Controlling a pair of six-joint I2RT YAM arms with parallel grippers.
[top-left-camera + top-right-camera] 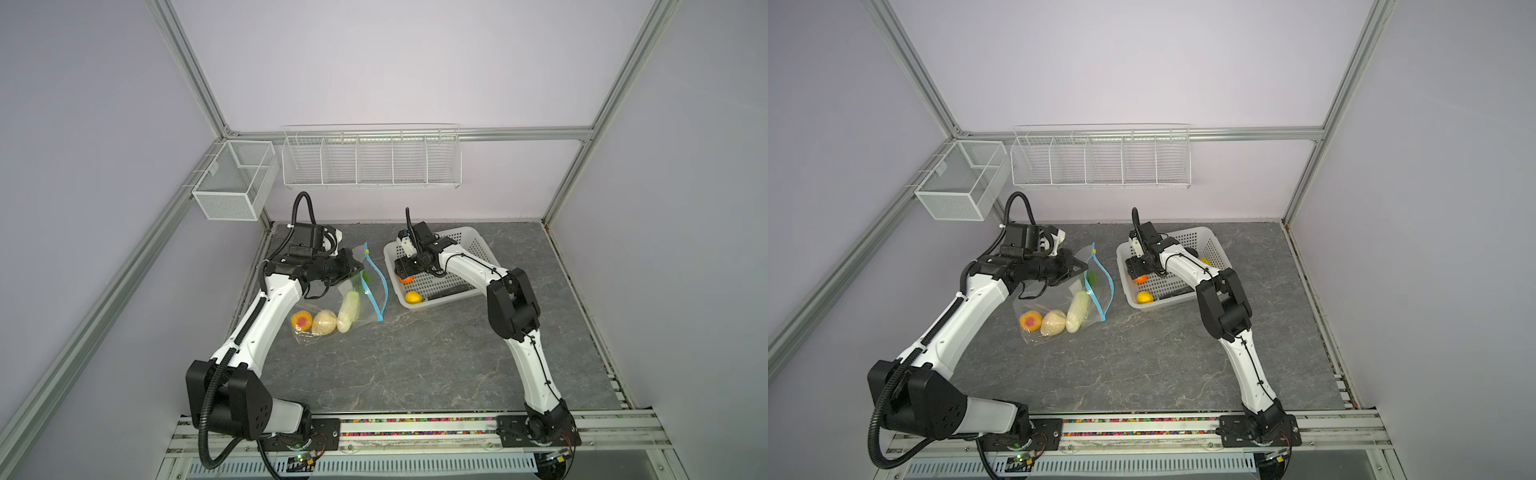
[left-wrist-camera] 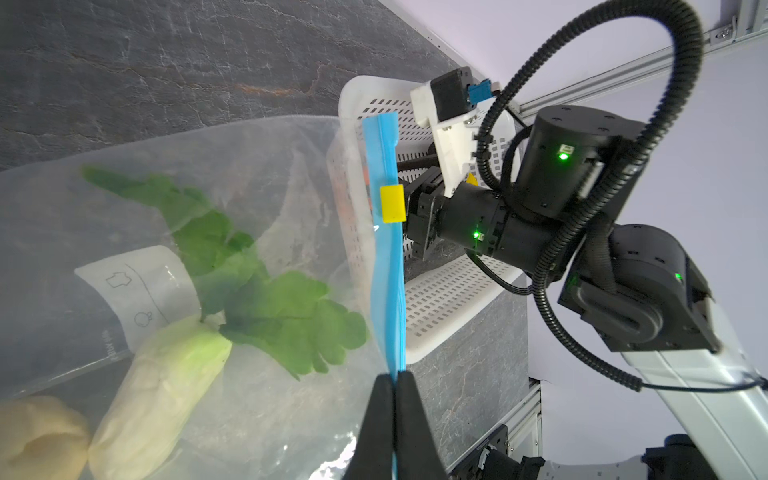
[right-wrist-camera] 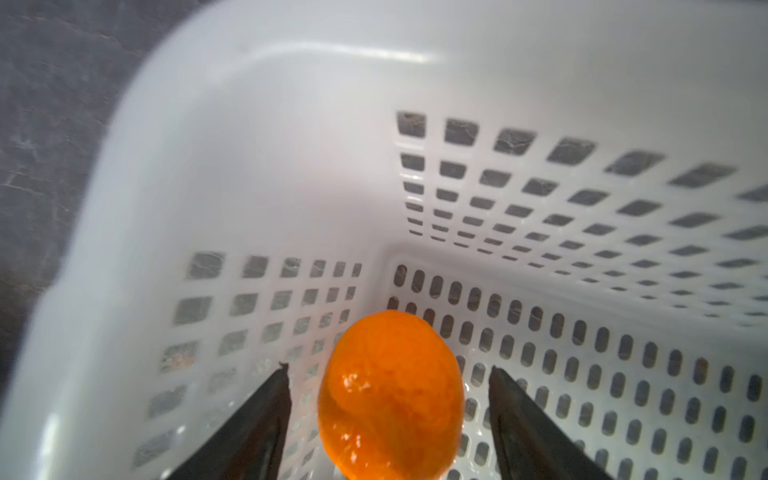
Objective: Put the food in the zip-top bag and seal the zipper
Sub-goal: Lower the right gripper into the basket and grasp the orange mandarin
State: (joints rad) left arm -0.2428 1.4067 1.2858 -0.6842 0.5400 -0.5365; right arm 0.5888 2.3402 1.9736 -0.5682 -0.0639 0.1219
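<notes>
Next, my right gripper lowers deeper into the white basket (image 3: pixel 249 166) and closes on the fruit, since the open fingers still leave gaps beside the orange fruit (image 3: pixel 392 396).
The clear zip-top bag (image 1: pixel 328 297) lies left of centre in both top views, its mouth open toward the basket. Inside are a peach-coloured round fruit (image 1: pixel 301 321), a cream piece (image 1: pixel 324 322) and a cream-white radish (image 1: pixel 348 311) with green leaves (image 2: pixel 270 299). My left gripper (image 2: pixel 395 378) is shut on the light-blue zipper (image 2: pixel 384 266), holding that edge up; the yellow slider (image 2: pixel 392 204) sits further along it. My right gripper (image 3: pixel 388 368) stands open inside the white basket (image 3: pixel 249 166), its fingers either side of an orange fruit (image 3: pixel 390 395) with a gap on each side.
In the basket (image 1: pixel 478 241) also lie a yellow fruit (image 1: pixel 413 297) near the front corner and a dark long piece (image 1: pixel 446 293). A wire rack (image 1: pixel 372 158) hangs on the back wall and a mesh bin (image 1: pixel 232 183) on the left wall. Metal frame posts border the table.
</notes>
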